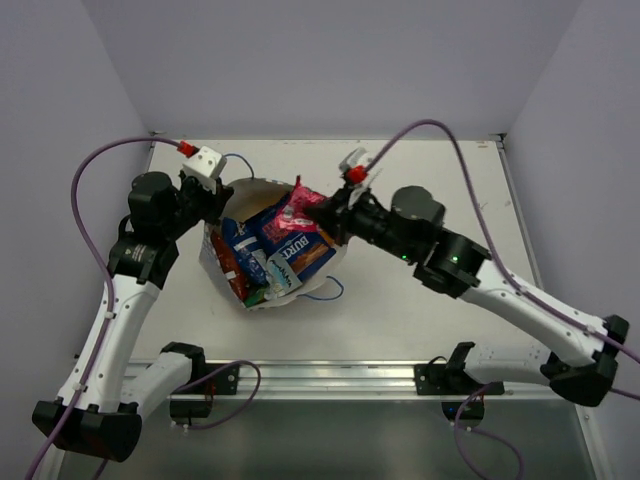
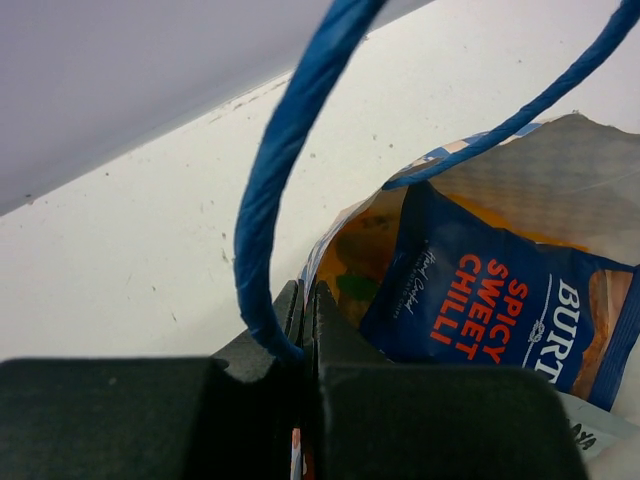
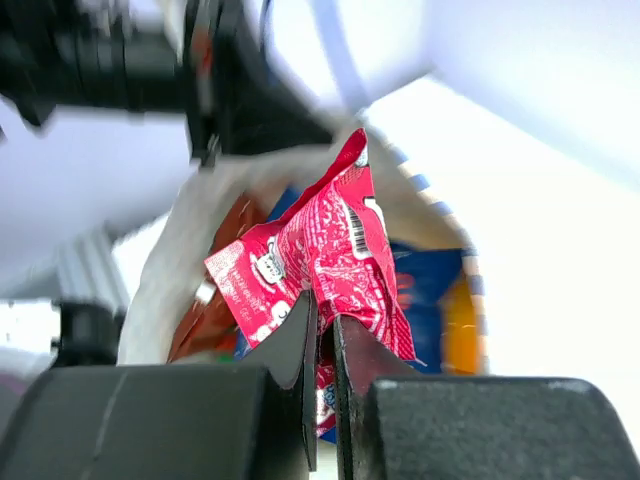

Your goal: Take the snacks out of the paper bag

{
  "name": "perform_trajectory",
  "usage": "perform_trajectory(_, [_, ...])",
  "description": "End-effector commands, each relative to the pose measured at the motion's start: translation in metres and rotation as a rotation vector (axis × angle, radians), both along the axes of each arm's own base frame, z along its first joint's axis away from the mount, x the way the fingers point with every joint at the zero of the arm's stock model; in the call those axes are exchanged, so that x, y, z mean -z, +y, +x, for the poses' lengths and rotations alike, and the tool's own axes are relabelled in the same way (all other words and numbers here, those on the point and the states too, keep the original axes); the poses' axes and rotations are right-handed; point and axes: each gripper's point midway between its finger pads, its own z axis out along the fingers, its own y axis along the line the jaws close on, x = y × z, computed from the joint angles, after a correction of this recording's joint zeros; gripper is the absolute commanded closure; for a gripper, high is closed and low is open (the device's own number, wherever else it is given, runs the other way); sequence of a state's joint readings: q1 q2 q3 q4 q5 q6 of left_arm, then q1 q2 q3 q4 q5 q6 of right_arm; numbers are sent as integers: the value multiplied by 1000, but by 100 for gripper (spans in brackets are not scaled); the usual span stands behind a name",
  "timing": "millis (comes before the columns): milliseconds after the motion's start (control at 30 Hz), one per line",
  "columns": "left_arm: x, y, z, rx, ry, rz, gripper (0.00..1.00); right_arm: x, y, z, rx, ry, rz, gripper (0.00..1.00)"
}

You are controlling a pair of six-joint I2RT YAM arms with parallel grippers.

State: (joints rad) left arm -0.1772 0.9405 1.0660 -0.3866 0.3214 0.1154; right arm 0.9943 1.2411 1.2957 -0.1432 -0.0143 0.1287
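Observation:
The right gripper moves the pink packet past the rim of the paper bag, to the right in the top view, then down next.
The paper bag (image 1: 222, 268) lies open on the table, its mouth facing up, with several snacks inside: a blue packet (image 1: 290, 245), a red one (image 1: 226, 262) and a blue-white one (image 1: 277, 272). My left gripper (image 1: 212, 207) is shut on the bag's rim (image 2: 318, 262) by the blue cord handle (image 2: 275, 190); the blue "Spicy Sweet Chilli" packet (image 2: 490, 300) shows inside. My right gripper (image 1: 322, 212) is shut on a pink packet (image 1: 298, 211), held over the bag's mouth. In the right wrist view the pink packet (image 3: 318, 255) sits between the fingers.
The second blue cord handle (image 1: 331, 291) lies on the table at the bag's near right. White walls enclose the table at the back and sides. The table's front rail (image 1: 320, 375) runs between the arm bases.

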Motion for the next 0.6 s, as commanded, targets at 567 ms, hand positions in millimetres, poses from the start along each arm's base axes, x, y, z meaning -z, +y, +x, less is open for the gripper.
perform_trajectory(567, [-44,-6,-14,83,-205,18,100,189,-151,185,531,474,-58,100])
